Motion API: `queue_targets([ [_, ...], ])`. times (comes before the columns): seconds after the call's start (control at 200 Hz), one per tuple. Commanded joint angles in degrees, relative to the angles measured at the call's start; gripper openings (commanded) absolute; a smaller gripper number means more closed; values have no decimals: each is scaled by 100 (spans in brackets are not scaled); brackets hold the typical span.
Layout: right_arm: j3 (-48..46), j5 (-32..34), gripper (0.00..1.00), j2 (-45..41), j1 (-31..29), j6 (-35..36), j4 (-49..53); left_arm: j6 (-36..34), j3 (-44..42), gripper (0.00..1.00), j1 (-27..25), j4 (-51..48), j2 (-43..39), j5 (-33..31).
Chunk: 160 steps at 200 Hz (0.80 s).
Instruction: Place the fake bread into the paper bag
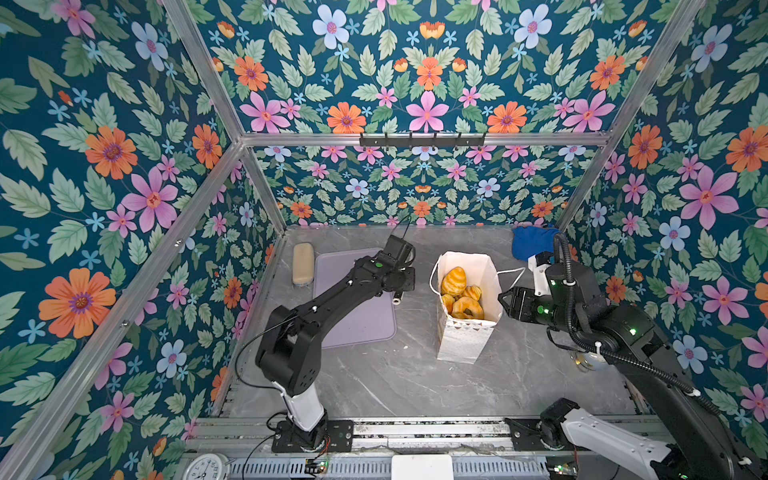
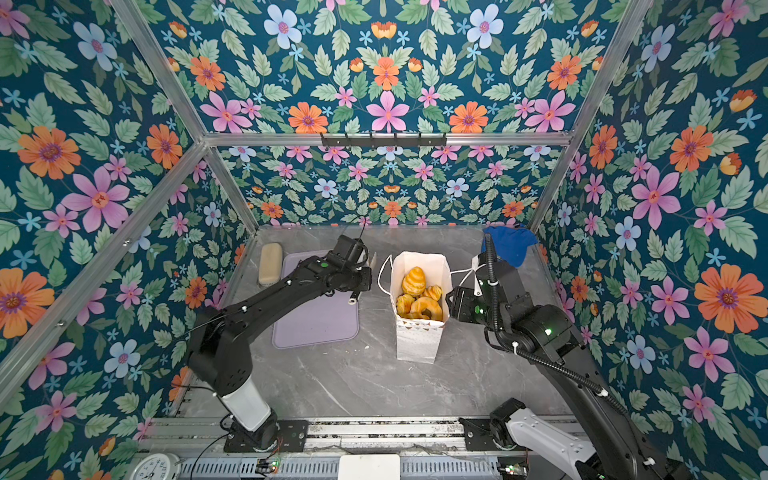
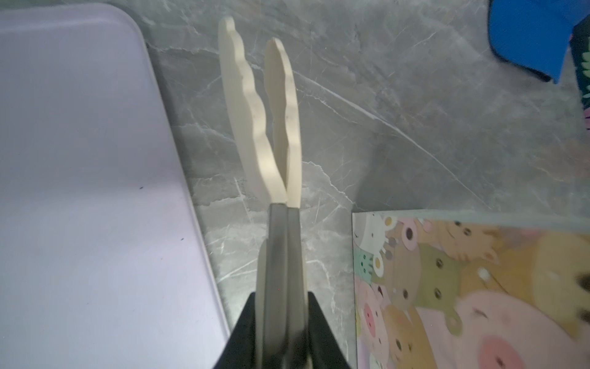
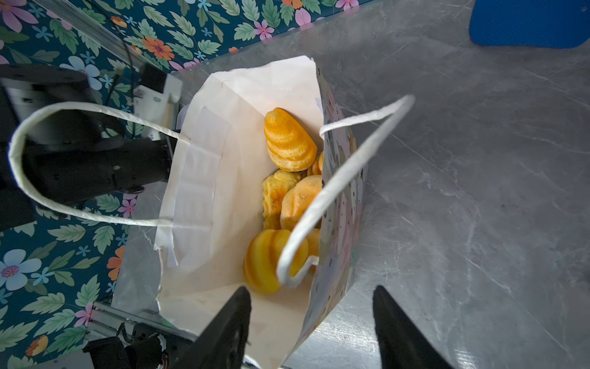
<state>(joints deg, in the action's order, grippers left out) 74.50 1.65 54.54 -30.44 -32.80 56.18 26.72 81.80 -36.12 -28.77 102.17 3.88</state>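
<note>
I should lower my left gripper toward the bag (image 1: 465, 336), onto the bare tabletop beside it, and release the tongs, as the tray is empty.
The white paper bag (image 1: 465, 336) (image 2: 415, 345) stands upright mid-table with its mouth open. Several pieces of glossy golden fake bread (image 1: 461, 295) (image 2: 419, 295) (image 4: 287, 140) lie inside it. My right gripper (image 4: 311, 306) (image 1: 503, 300) is open at the bag's right rim: one finger is over the inside, the other outside over the table, and the wall runs between them untouched. My left gripper (image 3: 281, 319) is shut on the grey handles of cream tongs (image 3: 271, 127). The tongs' tips are nearly together and empty, hanging over the table between the tray and the bag (image 3: 463, 287).
An empty lilac tray (image 1: 357, 324) (image 3: 79, 191) lies left of the bag. A pale beige bar (image 1: 303, 262) sits by the left wall, and a blue cloth cap (image 1: 530, 245) (image 4: 526, 22) fills the back right corner. The bag's cord handles (image 4: 338, 191) stick out sideways.
</note>
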Motion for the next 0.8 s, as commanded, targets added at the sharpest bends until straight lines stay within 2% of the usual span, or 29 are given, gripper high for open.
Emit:
queue_targets([
  [0.0,-10,68,61,-18,-1,-51,39,149,351,17,7,639,571,85],
  [0.235,-18,134,62,-40,-6,-18,70,373,1118,17,-39,796,1834,-286],
  [0.33,-24,167,62,-58,-5,-9,85,455,1176,26,-68,850,2066,-337],
  [0.425,-33,169,62,-54,-6,-7,78,500,1171,39,-89,932,2171,-288],
  [0.71,-39,134,62,-23,-1,-7,27,457,1116,55,-129,936,2065,-231],
  [0.74,-32,127,62,-23,-5,-14,29,449,1115,66,-128,922,2036,-235],
  [0.795,-32,121,62,-23,0,-16,26,439,1095,72,-132,897,1985,-260],
])
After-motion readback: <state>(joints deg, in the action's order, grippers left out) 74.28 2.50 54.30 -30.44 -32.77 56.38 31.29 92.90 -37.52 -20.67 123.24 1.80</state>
